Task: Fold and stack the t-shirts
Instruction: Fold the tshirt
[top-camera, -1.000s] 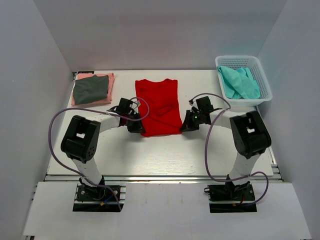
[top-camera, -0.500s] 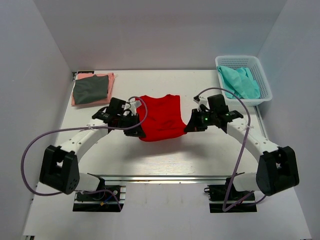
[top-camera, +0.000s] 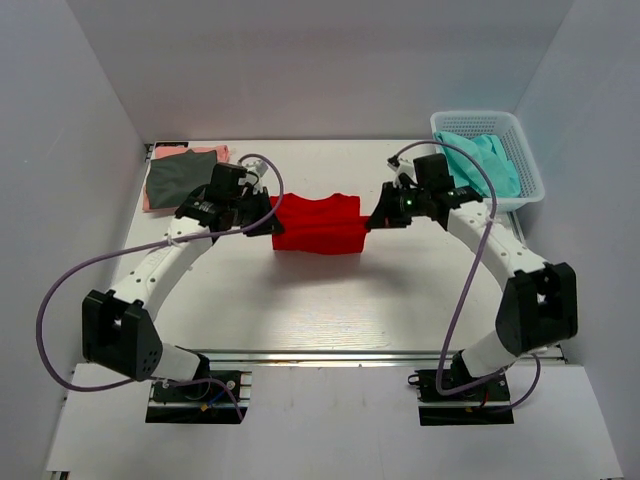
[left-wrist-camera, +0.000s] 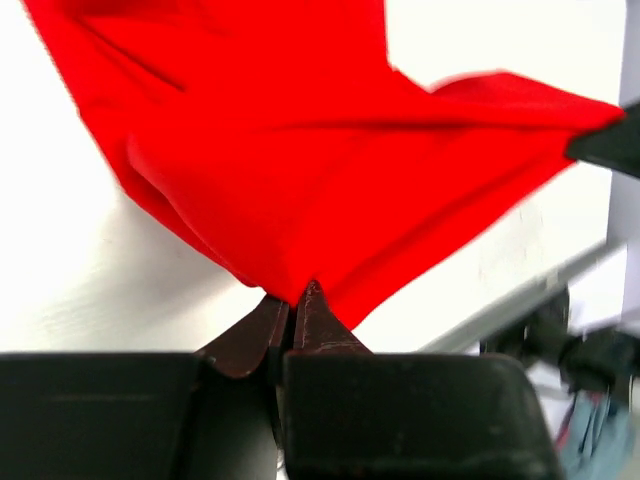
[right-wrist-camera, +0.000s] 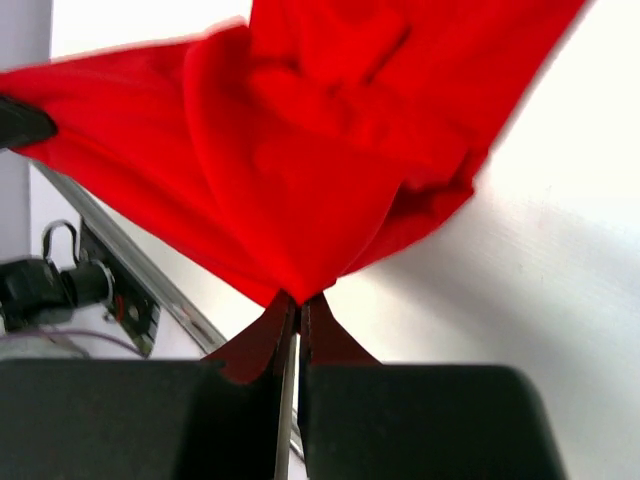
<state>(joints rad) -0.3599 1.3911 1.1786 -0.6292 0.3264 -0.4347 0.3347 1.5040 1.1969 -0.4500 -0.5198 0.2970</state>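
Note:
The red t-shirt's held half still hangs short of the t-shirt's far edge (top-camera: 284, 199), so my left gripper will next move outward and down to that edge and release the t-shirt's corner.
The bright red t-shirt (top-camera: 318, 223) hangs from my grippers over the table's middle, its near edge lifted. My left gripper (top-camera: 272, 218) is shut on its left corner; the red cloth (left-wrist-camera: 300, 170) hangs from the closed fingertips. My right gripper (top-camera: 371, 221) is shut on its right corner, with red cloth (right-wrist-camera: 330, 160) pinched there too. A folded dark grey t-shirt (top-camera: 178, 176) lies on a salmon pink one (top-camera: 150, 200) at the back left.
A white lattice basket (top-camera: 523, 152) at the back right holds teal cloth (top-camera: 480, 160). Grey walls close in the table on three sides. Purple cables loop from both arms over the table.
Both grippers have lifted the red shirt's near hem and carried it toward the back. Both arms have risen.

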